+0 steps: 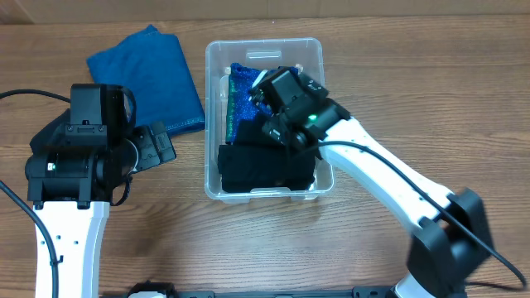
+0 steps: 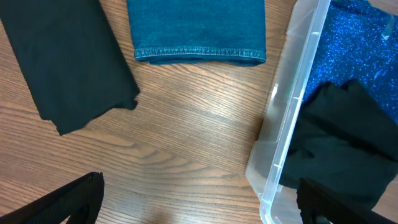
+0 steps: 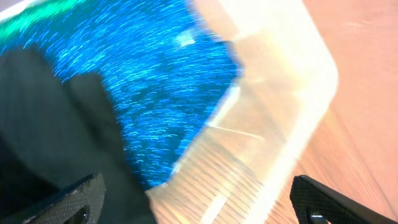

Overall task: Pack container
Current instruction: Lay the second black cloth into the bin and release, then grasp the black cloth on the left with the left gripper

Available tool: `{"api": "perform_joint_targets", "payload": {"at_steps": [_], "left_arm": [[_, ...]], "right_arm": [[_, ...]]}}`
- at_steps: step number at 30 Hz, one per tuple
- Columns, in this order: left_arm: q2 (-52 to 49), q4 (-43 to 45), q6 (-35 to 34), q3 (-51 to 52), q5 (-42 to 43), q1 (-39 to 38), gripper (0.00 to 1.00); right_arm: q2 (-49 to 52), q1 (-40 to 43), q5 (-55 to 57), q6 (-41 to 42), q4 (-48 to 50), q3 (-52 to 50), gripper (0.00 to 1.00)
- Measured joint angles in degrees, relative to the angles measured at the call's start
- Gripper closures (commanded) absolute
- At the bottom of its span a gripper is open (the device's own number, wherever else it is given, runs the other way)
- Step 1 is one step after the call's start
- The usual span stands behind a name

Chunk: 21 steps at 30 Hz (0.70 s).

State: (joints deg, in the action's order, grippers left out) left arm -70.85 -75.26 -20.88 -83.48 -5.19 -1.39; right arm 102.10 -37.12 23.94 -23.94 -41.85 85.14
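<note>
The black cloth lies unpacked. My left gripper will next go left in the overhead view and down onto the cloth's edge farthest from the container.
The clear plastic container (image 1: 214, 91) stands at the table's middle. It holds a sparkly blue cloth (image 1: 245, 93) at the back and a black cloth (image 1: 265, 165) at the front. My right gripper (image 1: 267, 89) hangs open and empty above the sparkly blue cloth (image 3: 161, 87), near the container's wall (image 3: 280, 81). My left gripper (image 1: 164, 146) is open and empty just left of the container, high over bare wood (image 2: 199, 205). The container's wall (image 2: 292, 118) and the black cloth inside it (image 2: 342, 143) show in the left wrist view.
A folded blue denim cloth (image 1: 153, 79) lies on the table left of the container and also shows in the left wrist view (image 2: 199, 28). A black cloth (image 2: 62, 62) lies on the wood beside it, hidden under my left arm in the overhead view.
</note>
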Motion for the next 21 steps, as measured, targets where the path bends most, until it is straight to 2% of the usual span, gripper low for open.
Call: {"api": "perform_joint_targets", "payload": {"at_steps": [4, 6, 8, 10, 13, 15, 21], "left_arm": [[0.0, -0.4, 0.0, 0.0, -1.7, 0.3, 0.0], [0.0, -0.1, 0.0, 0.0, -2.5, 6.0, 0.0], [-0.2, 1.4, 0.0, 0.0, -1.2, 16.0, 0.0], [-1.7, 4.0, -0.1, 0.0, 1.7, 32.8, 0.0], [-9.8, 7.4, -0.2, -0.3, 8.7, 47.5, 0.0], [-18.3, 10.2, 1.2, -0.3, 11.0, 51.0, 0.0], [-39.4, 17.3, 8.6, -0.3, 18.6, 51.3, 0.0]], "right_arm": [[-14.2, 4.5, 1.1, 20.5, -5.3, 0.6, 0.0], [-21.7, 14.9, -5.5, 27.2, -11.4, 1.2, 0.0], [-23.8, 23.4, -11.5, 29.3, -17.4, 1.6, 0.0], [-23.5, 32.2, -19.2, 31.9, -21.2, 1.6, 0.0], [-23.4, 35.3, -24.6, 33.3, -21.9, 1.5, 0.0], [-23.4, 35.3, -26.2, 33.4, -21.9, 1.5, 0.0], [-23.4, 35.3, -27.1, 33.3, -23.4, 0.9, 0.0]]}}
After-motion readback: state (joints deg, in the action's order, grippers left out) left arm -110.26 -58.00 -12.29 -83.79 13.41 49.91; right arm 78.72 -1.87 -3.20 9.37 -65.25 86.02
